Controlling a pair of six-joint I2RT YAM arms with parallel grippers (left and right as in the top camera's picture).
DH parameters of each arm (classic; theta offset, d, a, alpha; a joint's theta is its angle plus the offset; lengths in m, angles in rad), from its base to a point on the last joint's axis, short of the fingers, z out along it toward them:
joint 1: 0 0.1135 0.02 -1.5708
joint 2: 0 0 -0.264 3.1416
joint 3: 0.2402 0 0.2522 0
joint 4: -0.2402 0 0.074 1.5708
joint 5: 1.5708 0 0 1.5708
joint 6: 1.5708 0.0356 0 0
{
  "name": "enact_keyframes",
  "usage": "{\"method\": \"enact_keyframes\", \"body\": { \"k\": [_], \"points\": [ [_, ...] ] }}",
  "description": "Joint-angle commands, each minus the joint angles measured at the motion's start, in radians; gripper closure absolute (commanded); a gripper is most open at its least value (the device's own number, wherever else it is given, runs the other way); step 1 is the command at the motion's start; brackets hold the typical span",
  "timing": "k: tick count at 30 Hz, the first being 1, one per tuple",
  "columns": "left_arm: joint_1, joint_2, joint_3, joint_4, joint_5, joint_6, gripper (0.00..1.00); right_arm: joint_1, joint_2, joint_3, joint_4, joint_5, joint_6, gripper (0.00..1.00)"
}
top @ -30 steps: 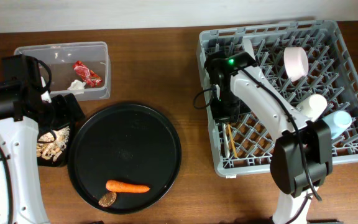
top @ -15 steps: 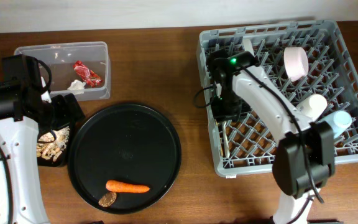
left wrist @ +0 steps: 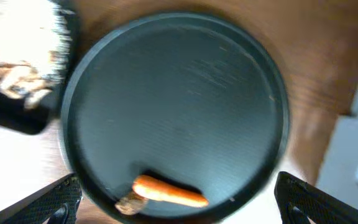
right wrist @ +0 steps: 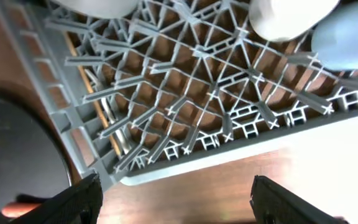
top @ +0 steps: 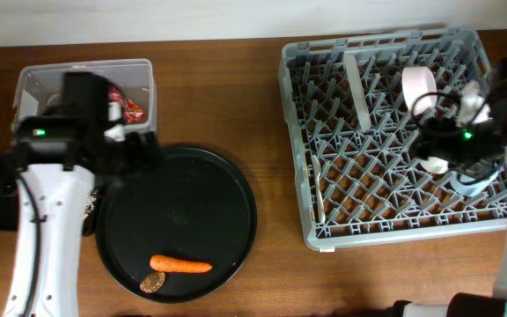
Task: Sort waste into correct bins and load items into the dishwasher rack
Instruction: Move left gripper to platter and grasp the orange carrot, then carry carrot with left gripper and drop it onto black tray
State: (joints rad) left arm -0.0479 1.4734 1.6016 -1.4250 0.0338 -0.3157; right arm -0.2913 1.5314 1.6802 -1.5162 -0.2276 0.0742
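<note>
The left gripper moves down and back onto the carrot's thick end by the biscuit (top: 153,282) (left wrist: 129,203) next, since that end lies below it, toward my base.
The orange carrot (top: 180,264) and the brown biscuit (top: 153,282) lie at the front of the round black tray (top: 192,189). My left gripper (left wrist: 179,213) hangs open above that tray, with the carrot (left wrist: 169,191) and biscuit (left wrist: 129,203) below its spread fingers. My right gripper (right wrist: 179,205) is open and empty, and its arm shows blurred over the right side of the dishwasher rack (top: 324,114). The rack holds an upright plate (top: 355,84), the pinkish bowl (top: 418,88), a white cup (right wrist: 284,15), the light blue cup (right wrist: 347,40) and a chopstick (top: 317,198).
The clear tub (top: 42,79) at the back left holds a red wrapper (top: 132,110). The shallow black tray (left wrist: 17,118) with beige scraps (left wrist: 14,74) sits left of the round tray. Bare wooden table lies between the round tray and the rack.
My right gripper opened and swung from the rack's left side to its right side. My left arm moved right, from over the black bin to over the round tray.
</note>
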Motion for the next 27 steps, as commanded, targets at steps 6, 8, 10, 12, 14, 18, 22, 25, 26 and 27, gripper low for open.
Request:
{"method": "enact_keyframes", "body": {
  "k": [6,8,10,12,14,18,22,25,26,27],
  "points": [
    [-0.233,-0.013,-0.253,-0.035,0.086,-0.612,0.01,-0.043,0.010,-0.149,0.052,-0.079,-0.040,0.18],
    [-0.269,-0.013,-0.335,0.006,0.094,-0.757,0.01,-0.043,0.010,-0.149,0.051,-0.079,-0.040,0.18],
    [-0.290,-0.013,-0.423,0.060,0.090,-0.874,0.01,-0.043,0.010,-0.150,0.051,-0.079,-0.040,0.17],
    [-0.290,-0.013,-0.518,0.130,0.090,-0.975,0.01,-0.043,0.010,-0.150,0.051,-0.079,-0.040,0.17],
    [-0.290,-0.013,-0.586,0.170,0.087,-1.030,0.01,-0.043,0.010,-0.150,0.052,-0.079,-0.040,0.17],
    [-0.290,-0.013,-0.668,0.230,0.022,-1.074,0.01,-0.043,0.010,-0.150,0.052,-0.079,-0.040,0.17],
    [-0.290,-0.013,-0.735,0.321,0.008,-1.084,0.01,-0.043,0.010,-0.151,0.054,-0.079,-0.040,0.16],
    [-0.282,-0.013,-0.787,0.365,-0.027,-1.129,0.01,-0.043,0.010,-0.151,0.054,-0.076,-0.040,0.16],
    [-0.275,-0.013,-0.810,0.385,-0.021,-1.140,0.01,-0.043,0.010,-0.151,0.055,-0.076,-0.040,0.16],
    [-0.269,-0.013,-0.827,0.403,-0.010,-1.139,0.01,-0.043,0.010,-0.151,0.055,-0.076,-0.040,0.16]
  ]
}}
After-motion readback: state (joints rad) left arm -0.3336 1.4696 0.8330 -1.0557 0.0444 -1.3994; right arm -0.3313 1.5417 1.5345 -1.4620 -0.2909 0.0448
